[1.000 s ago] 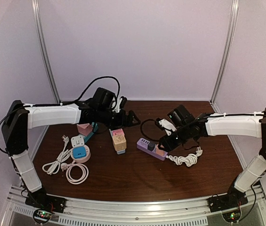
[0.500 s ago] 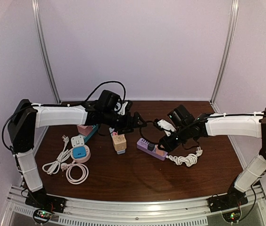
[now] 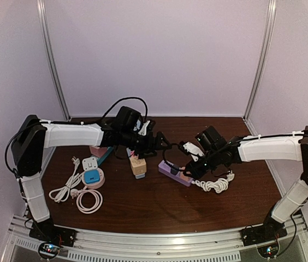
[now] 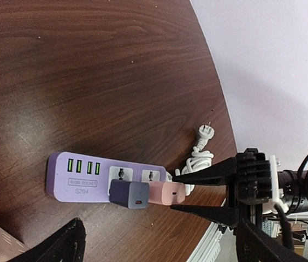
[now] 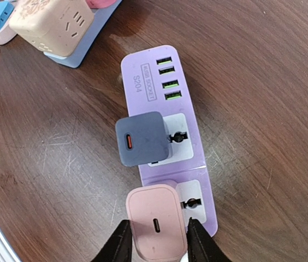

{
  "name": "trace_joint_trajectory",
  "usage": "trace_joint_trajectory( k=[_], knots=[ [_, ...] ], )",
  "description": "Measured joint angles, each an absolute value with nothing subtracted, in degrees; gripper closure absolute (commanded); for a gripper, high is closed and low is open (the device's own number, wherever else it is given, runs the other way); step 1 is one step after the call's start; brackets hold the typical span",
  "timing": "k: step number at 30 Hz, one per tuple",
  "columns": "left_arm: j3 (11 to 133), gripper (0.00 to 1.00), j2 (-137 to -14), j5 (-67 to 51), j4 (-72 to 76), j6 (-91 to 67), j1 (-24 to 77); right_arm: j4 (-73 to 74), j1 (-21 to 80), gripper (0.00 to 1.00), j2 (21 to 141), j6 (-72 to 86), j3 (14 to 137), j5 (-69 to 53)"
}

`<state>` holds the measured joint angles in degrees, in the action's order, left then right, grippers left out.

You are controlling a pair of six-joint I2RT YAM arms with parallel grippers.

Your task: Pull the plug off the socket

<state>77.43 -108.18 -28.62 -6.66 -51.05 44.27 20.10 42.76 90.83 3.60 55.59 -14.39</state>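
My right gripper will pull up the pink plug [image 5: 157,228], move it outward past the coiled white cable, lower it and let go, because the tabletop there is bare.
A purple power strip [image 5: 167,93] lies mid-table, also in the top view [image 3: 170,172] and the left wrist view [image 4: 83,177]. A grey-blue plug [image 5: 143,137] and a pink plug [image 5: 157,228] stand in its two sockets. My right gripper [image 5: 158,243] is over the strip's right end, with its fingers [image 5: 120,243] pressed against both sides of the pink plug [image 4: 167,192]. The plug is still seated. My left gripper [image 3: 162,143] hangs open above the strip's left end, holding nothing; only its finger tips [image 4: 61,245] show at the frame's bottom.
The strip's coiled white cable [image 3: 214,185] lies right of it. A beige cube socket [image 3: 138,165] stands left of the strip, with a pink and teal strip [image 3: 100,150] behind it. A round socket with a blue plug [image 3: 92,177] and white cables [image 3: 88,199] lie at the left.
My left gripper has swung right, from the beige cube towards the purple strip. My right gripper has stayed over the pink plug and closed on it.
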Motion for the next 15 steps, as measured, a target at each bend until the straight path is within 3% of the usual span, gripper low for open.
trace_joint_trajectory(
  k=[5, 15],
  knots=[
    [77.5, 0.02, -110.2, -29.7, -6.0, -52.0, 44.4, 17.7, 43.3, 0.84, 89.8, 4.3, 53.6, -13.6],
    [77.6, 0.02, -111.3, -30.8, -6.0, -53.1, 45.1, 14.3, 44.4, 0.86, 84.1, 5.8, 48.6, -10.8]
  ],
)
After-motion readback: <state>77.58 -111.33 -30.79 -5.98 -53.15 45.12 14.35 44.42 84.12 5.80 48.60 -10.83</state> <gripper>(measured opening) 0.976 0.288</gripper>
